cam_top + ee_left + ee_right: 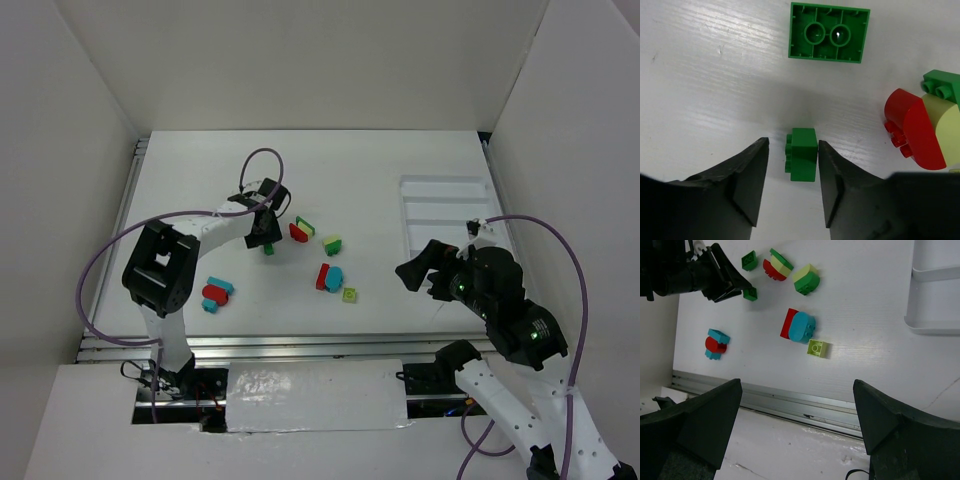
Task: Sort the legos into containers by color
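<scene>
Next I need to tilt my right gripper, the tray-side one, and move it toward the small dark green lego (268, 249) (750, 294), since the lego lies to its left in the top view.
A small dark green lego (802, 155) lies on the white table between the fingers of my left gripper (792, 145). The right finger touches it and a gap remains at the left finger, so this gripper is open. From above, the left gripper (265, 238) hovers over that brick (268, 249) at centre left. A larger dark green lego (829, 32) lies studs-down just beyond. My right gripper (415, 270) hangs wide open and empty (797, 390) near the front right. The white tray of containers (445, 215) sits at the back right.
Loose legos lie mid-table: a red, yellow-green and green stack (300, 230), a yellow-green and green pair (332, 243), a red and cyan pair (329, 277), a small yellow-green brick (349, 295), and a cyan and red cluster (215, 294). A metal rail (790, 400) edges the table front.
</scene>
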### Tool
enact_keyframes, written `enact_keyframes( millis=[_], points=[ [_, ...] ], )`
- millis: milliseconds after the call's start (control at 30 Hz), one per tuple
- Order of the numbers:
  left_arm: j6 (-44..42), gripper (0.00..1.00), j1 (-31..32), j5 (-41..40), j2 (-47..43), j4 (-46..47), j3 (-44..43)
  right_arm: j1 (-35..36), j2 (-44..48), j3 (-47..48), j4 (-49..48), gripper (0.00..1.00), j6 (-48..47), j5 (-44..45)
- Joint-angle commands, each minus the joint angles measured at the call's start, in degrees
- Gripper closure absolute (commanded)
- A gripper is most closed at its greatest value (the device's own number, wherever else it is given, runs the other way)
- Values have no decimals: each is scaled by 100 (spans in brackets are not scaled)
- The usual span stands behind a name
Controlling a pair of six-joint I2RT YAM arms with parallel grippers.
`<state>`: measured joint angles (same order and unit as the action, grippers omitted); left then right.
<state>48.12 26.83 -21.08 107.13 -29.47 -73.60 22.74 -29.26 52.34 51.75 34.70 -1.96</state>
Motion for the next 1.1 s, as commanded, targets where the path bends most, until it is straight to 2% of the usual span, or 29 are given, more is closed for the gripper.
enact_keyframes(
  millis=[0, 167, 200, 233, 267, 400, 433, 467, 500, 633, 800, 967, 1067],
  points=[
    [-109, 46, 33, 51, 106, 249, 30, 37, 34, -57, -314, 0, -33, -33],
    [-136, 47, 24, 113, 176, 293, 56, 37, -1, -31, -305, 0, -51, -33],
    [-136, 51, 33, 130, 176, 293, 74, 37, -10, -31, -305, 0, -51, -33],
    [-145, 60, 33, 157, 176, 319, 92, 37, -10, -13, -305, 0, -51, -33],
    [-145, 61, 24, 174, 176, 328, 109, 37, -19, -13, -305, 0, -60, -33],
    [-154, 58, 24, 236, 203, 363, 145, 37, -45, -4, -323, 0, -68, -42],
    [-162, 85, 33, 280, 194, 398, 197, 37, -54, -13, -340, 1, -68, -50],
    [-136, 97, 33, 289, 177, 390, 206, 37, -54, -22, -358, 0, -68, -50],
    [-136, 100, 33, 306, 159, 372, 215, 37, -54, -65, -376, 0, -60, -50],
    [-180, 100, 59, 683, -437, 424, 355, 37, -72, -285, -734, 0, -33, -383],
    [-119, 100, 401, 2124, -1834, 1285, 785, 46, -37, -882, -1569, 0, 327, -1060],
    [390, 100, 849, 3668, -2766, 2198, 1067, 46, 157, -1786, -3423, 1, 914, -2358],
    [645, 100, 999, 4435, -2969, 3190, 1330, 37, 227, -2121, -4399, 2, 1161, -2974]
  ],
)
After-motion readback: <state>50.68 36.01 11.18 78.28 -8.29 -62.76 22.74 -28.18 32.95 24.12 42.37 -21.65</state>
